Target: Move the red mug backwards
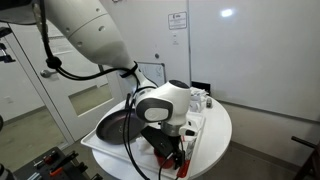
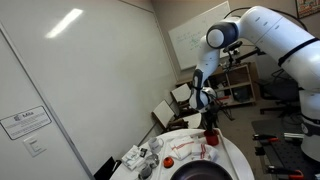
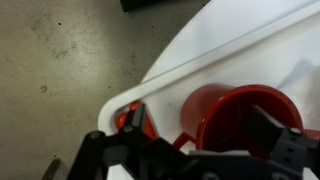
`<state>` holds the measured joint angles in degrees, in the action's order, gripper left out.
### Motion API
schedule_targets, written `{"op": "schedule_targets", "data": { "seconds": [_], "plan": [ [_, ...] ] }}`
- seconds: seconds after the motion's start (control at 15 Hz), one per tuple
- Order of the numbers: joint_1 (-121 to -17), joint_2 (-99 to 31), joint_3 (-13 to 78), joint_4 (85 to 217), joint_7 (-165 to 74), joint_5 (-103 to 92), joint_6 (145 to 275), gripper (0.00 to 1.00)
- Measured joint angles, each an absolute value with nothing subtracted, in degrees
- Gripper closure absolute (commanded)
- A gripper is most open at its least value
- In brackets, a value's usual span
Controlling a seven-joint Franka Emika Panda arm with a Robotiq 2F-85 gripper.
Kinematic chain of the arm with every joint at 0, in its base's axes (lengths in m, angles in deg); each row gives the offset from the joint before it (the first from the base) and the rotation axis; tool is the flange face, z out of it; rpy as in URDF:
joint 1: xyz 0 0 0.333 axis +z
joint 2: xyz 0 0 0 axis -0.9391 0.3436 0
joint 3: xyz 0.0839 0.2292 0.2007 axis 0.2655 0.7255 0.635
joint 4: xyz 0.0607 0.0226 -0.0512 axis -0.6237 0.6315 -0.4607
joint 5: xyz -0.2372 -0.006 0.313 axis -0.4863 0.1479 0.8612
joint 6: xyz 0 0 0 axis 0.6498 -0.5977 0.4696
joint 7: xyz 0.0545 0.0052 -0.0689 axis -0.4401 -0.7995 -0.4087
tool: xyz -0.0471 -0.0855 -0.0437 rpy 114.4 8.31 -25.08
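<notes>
The gripper stays low over the red mug (image 3: 240,118) next and draws its fingers together onto the mug's side (image 3: 203,126) beside the handle, which lies between them.
The red mug (image 3: 240,118) is glossy, and its loop handle (image 3: 184,140) points to the left in the wrist view. It stands on a white tray near the edge of the round white table. My gripper (image 3: 200,138) is open and low over it. One finger is inside the mug's mouth on the right and the other is outside, beyond the handle, so the mug's wall lies between them. In both exterior views the gripper (image 1: 166,134) (image 2: 208,127) comes down on the mug (image 1: 164,151) (image 2: 211,140), which it mostly hides in the first.
A black frying pan (image 1: 114,128) lies on the table (image 1: 218,128) next to the mug. A red object (image 3: 124,117) sits behind my outer finger. Small white and grey items (image 1: 200,98) (image 2: 144,157) stand at the table's far side. The floor (image 3: 60,60) lies just past the table edge.
</notes>
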<state>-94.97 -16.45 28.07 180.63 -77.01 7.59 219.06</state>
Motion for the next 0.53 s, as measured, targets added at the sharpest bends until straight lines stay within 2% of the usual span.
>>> {"op": "schedule_targets", "data": {
  "seconds": [0.13,0.53],
  "plan": [
    [-94.99,-16.45,28.57,180.52,-77.01,7.59,219.09,0.40],
    [-95.39,-16.45,29.47,180.49,-77.01,7.59,219.12,0.86]
  ]
}}
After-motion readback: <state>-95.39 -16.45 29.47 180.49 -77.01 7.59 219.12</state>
